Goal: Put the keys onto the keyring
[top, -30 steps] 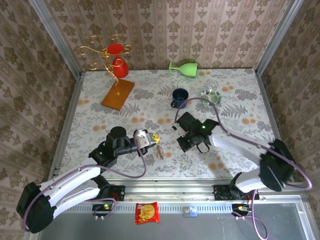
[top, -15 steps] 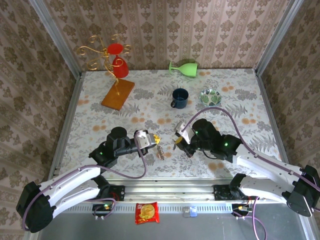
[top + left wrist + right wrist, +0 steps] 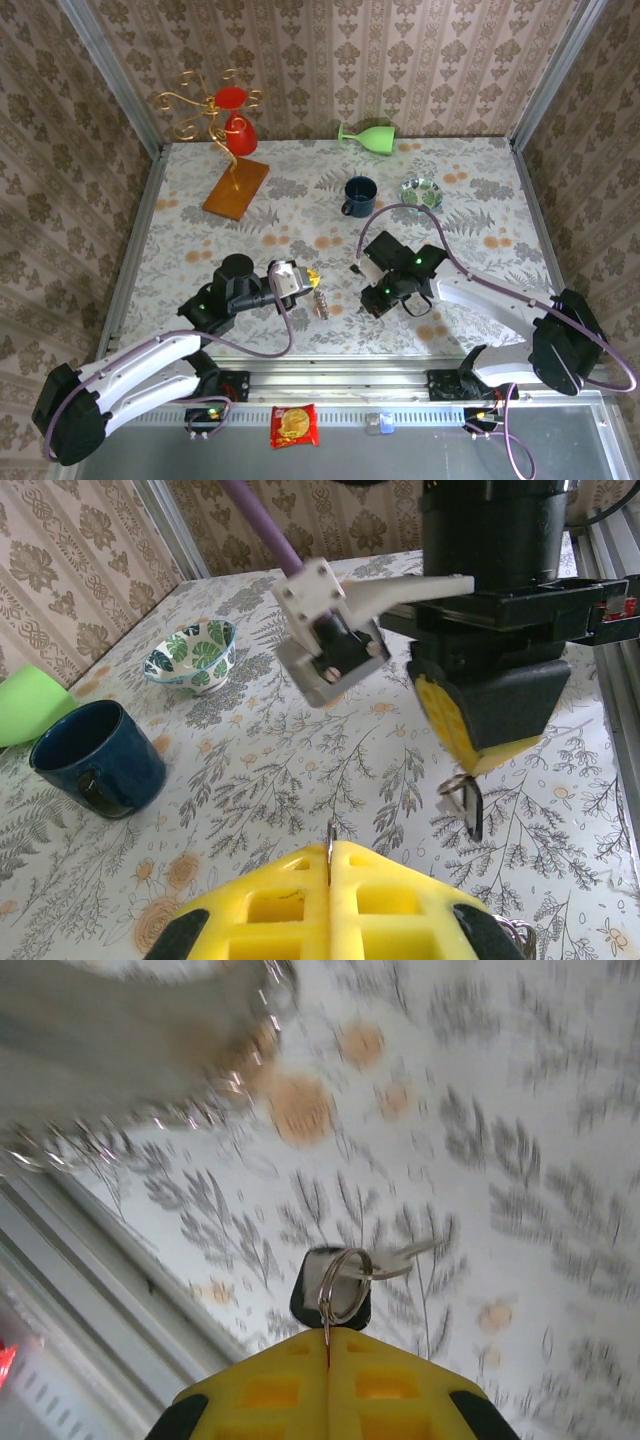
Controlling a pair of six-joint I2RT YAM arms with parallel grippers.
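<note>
My right gripper is above the bare patterned tabletop patch and will next move down until the black-headed key rests there, then release the small split ring (image 3: 345, 1282).
My left gripper (image 3: 313, 276) (image 3: 330, 852) is shut, its yellow jaws pinching a thin silvery wire (image 3: 330, 835) that looks like the edge of the keyring. In the right wrist view a blurred shiny wire curve (image 3: 110, 1130) arcs under the left arm. A small silvery bunch of keys (image 3: 321, 301) lies just right of the left jaws. My right gripper (image 3: 375, 296) (image 3: 480, 755) (image 3: 328, 1338) points down, facing the left one. It is shut on a small split ring (image 3: 345, 1282) carrying a black-headed key (image 3: 310, 1300) (image 3: 470, 812) that dangles above the table.
Behind the grippers stand a blue mug (image 3: 359, 195) (image 3: 95, 755) and a leaf-patterned bowl (image 3: 421, 191) (image 3: 190, 658). A green cup (image 3: 367, 135) lies on its side at the back wall. A gold wire stand (image 3: 200, 105) on a wooden base (image 3: 237, 187) holds one red cup at the back left.
The right arm swung out towards the front and came back, carrying its key a little further from the left jaws. The left arm has stayed still.
</note>
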